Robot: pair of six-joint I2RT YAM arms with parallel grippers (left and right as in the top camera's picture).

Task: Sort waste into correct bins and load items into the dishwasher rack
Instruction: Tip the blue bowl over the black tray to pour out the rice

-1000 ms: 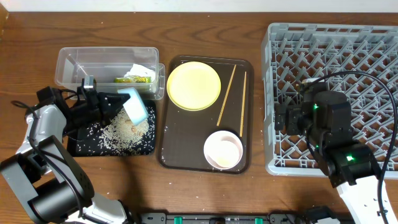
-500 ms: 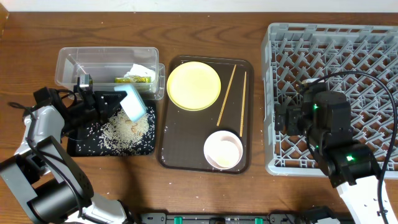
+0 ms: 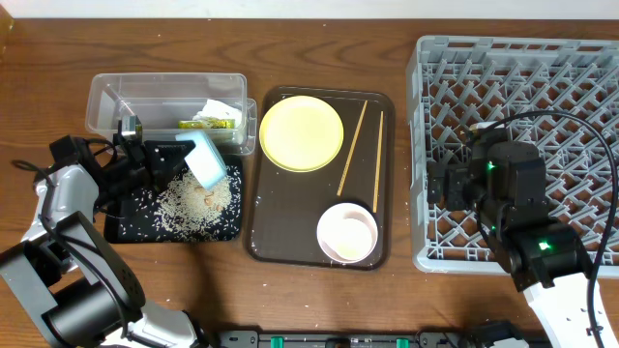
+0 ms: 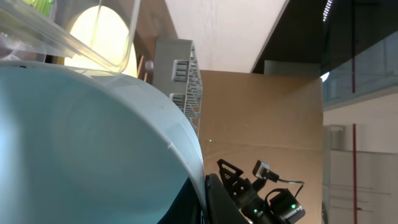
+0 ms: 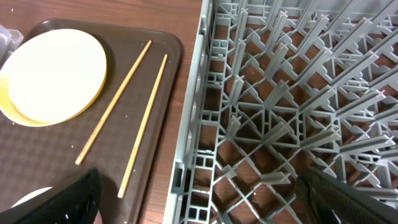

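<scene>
The bowl in my left gripper goes across and down next, levelling onto the serving tray's bare near corner (image 3: 278, 215), which lies to the gripper's right in the overhead view.
My left gripper (image 3: 182, 157) is shut on the rim of the light blue bowl (image 3: 207, 160) and holds it tipped on its side over the black tray (image 3: 124, 228). Loose rice (image 3: 189, 205) lies spread on that tray. The bowl fills the lower left of the left wrist view (image 4: 81, 143). The clear tub (image 3: 126, 101) holds the green-and-yellow wrapper (image 3: 208, 123) and the white tissue (image 3: 221, 106). My right gripper (image 3: 453, 182) is open and empty over the left edge of the grey rack (image 3: 542, 97); its fingers (image 5: 68, 199) show in the right wrist view. The small white cup is in the pinkish-white bowl.
The brown serving tray (image 3: 280, 242) holds the yellow plate (image 3: 301, 132), two chopsticks (image 3: 352, 147) and the pinkish-white bowl (image 3: 347, 233). In the right wrist view the plate (image 5: 53, 74) and chopsticks (image 5: 115, 99) lie left of the rack wall (image 5: 199, 124).
My left arm has drawn back slightly to the left with the blue bowl still tipped over the black tray. The right arm has not moved.
</scene>
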